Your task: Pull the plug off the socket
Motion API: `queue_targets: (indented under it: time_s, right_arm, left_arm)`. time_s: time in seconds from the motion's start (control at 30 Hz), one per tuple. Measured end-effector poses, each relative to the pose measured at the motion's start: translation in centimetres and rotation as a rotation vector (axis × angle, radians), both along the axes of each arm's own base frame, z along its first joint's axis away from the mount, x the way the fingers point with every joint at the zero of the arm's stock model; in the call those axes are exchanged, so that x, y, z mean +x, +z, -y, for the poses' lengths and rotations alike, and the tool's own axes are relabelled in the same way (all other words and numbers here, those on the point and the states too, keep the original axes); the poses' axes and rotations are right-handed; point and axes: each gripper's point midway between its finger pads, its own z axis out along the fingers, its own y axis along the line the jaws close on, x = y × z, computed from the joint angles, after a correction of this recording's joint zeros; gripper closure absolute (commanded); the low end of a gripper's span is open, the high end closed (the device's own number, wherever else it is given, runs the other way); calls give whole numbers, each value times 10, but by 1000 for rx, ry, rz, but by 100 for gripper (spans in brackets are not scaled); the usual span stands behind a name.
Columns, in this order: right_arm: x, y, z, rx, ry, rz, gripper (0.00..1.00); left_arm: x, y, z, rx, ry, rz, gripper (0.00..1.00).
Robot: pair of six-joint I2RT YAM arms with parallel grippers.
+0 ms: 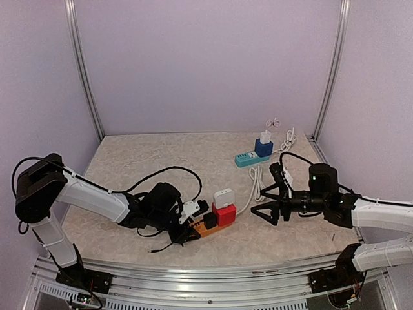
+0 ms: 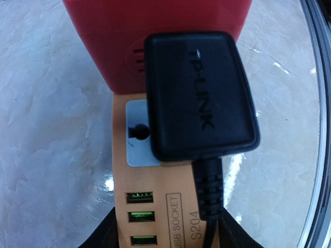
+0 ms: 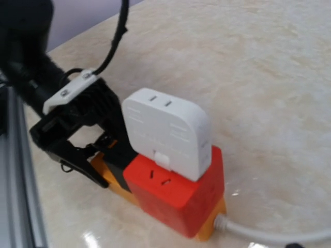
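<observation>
My left gripper drags the power strip's USB end back toward the front bar next, turning slightly, then releases it there, since it lies at an angle to that bar.
An orange power strip [image 1: 204, 227] lies near the table's front centre. A red adapter cube [image 1: 224, 214] is plugged into it, with a white plug [image 1: 224, 197] on top. A black TP-LINK plug [image 2: 199, 98] sits in the strip [image 2: 170, 206] beside the red cube [image 2: 155, 41]. My left gripper [image 1: 186, 234] is shut on the strip's USB end, its fingers [image 2: 103, 235] pressed against both sides. My right gripper [image 1: 266, 194] is open and empty, to the right of the strip and facing it. The right wrist view shows the white plug [image 3: 168, 132] on the red cube [image 3: 178, 191].
A teal power strip [image 1: 247, 159] with a blue adapter [image 1: 263, 148] and a white plug [image 1: 265, 136] lies at the back right. A white cable [image 1: 257, 183] runs from it to a coil at its right. Black cables loop by the left arm. Walls enclose the table.
</observation>
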Motion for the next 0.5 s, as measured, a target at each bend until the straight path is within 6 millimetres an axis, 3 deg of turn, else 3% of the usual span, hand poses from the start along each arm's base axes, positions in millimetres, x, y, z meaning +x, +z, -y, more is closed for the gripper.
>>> queue_targets:
  time_s: [0.3, 0.43, 0.5]
  right_arm:
    - [-29, 2, -15, 30, 144, 48, 2]
    - [-38, -1, -22, 24, 192, 67, 3]
    - [-41, -3, -24, 17, 205, 72, 3]
  left_arm:
    - [-30, 1, 1, -5, -176, -47, 62]
    - [-36, 0, -4, 4, -222, -28, 47]
    - [-39, -1, -9, 11, -231, -17, 27]
